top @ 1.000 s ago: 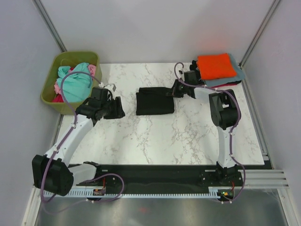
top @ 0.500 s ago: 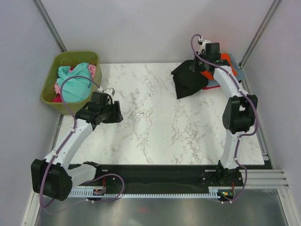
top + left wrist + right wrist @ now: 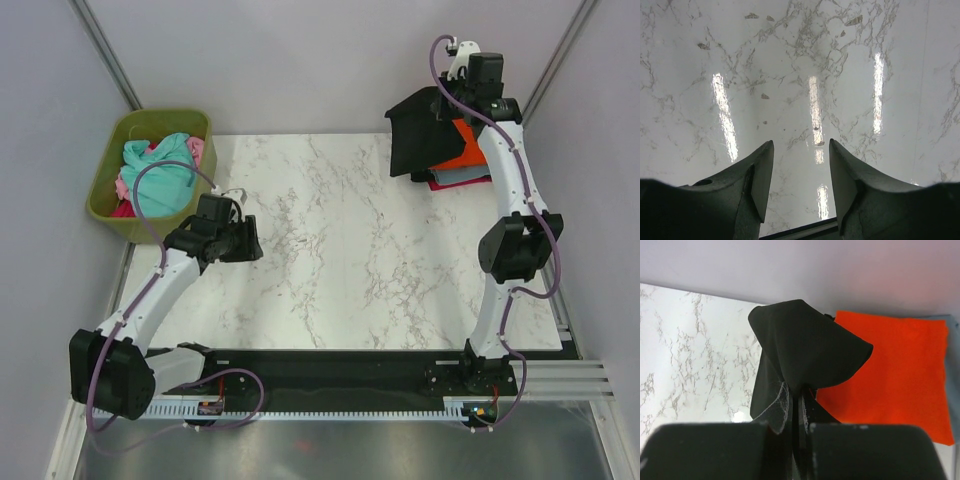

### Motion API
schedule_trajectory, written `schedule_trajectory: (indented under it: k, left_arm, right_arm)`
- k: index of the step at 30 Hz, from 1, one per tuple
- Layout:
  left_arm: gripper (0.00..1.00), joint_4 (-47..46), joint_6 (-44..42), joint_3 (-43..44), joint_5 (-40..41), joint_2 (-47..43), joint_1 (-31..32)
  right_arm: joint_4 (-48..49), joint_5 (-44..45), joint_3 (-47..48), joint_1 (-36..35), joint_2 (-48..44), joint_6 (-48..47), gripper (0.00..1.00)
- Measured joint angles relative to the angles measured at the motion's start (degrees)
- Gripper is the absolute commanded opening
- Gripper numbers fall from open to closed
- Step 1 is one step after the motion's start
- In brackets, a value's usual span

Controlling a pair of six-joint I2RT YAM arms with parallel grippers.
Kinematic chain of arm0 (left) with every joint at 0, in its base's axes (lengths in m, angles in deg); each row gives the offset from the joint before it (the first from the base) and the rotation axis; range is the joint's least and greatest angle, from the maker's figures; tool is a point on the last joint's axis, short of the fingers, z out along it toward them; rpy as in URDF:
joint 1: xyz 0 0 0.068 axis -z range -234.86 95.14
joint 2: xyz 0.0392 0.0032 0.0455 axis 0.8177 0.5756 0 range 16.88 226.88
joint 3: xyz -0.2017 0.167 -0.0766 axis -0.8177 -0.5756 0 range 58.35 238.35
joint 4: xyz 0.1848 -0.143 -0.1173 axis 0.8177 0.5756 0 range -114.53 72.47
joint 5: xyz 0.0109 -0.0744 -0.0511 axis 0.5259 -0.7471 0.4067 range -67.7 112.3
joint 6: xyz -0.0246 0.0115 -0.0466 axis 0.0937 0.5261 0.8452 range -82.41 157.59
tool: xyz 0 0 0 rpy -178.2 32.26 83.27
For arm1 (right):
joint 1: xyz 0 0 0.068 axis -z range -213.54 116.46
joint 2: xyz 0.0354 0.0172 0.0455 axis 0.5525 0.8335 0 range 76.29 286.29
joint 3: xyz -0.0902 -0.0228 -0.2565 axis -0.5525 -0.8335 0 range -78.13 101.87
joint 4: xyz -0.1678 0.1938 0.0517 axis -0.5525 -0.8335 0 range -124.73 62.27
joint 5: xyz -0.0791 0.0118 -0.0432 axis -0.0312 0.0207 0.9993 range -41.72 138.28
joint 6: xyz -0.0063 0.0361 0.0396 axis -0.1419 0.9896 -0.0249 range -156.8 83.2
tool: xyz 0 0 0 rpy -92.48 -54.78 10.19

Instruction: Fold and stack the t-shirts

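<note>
The orange t-shirt (image 3: pixel 468 142) (image 3: pixel 890 372) is below my right gripper and to its right in the wrist view. I will move that way, go down and let go of the black t-shirt.
My right gripper (image 3: pixel 452 108) is shut on the folded black t-shirt (image 3: pixel 418 132) and holds it in the air over the stack at the back right. The black t-shirt (image 3: pixel 800 352) hangs from the right gripper (image 3: pixel 801 412) in the right wrist view. The stack has an orange t-shirt (image 3: pixel 468 142) on top, also seen in the right wrist view (image 3: pixel 895 370), with grey-blue and magenta shirts beneath it. My left gripper (image 3: pixel 250 240) is open and empty over bare marble at the left; its gap shows in the left wrist view (image 3: pixel 801 147).
An olive-green tub (image 3: pixel 104 195) at the back left holds teal (image 3: pixel 158 180), pink and red shirts. The marble tabletop (image 3: pixel 340 270) lies between the arms. Grey walls stand behind and at both sides.
My right gripper has lifted the black t-shirt off the table's middle and carried it up and right, to above the orange-topped stack. The left arm has barely moved.
</note>
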Motion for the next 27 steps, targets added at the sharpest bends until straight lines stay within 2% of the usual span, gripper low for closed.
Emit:
schedule_trajectory:
  k: [15,27]
  left_arm:
    - [0.54,0.0,0.0,0.0,0.0,1.7,1.0]
    - [0.54,0.0,-0.1,0.0,0.5,2.9,2.2]
  right_arm:
    - [-1.8,-4.1,6.1,6.4,1.2,-1.2,0.0]
    - [-0.2,-7.5,6.9,11.8,10.6,-1.0,0.0]
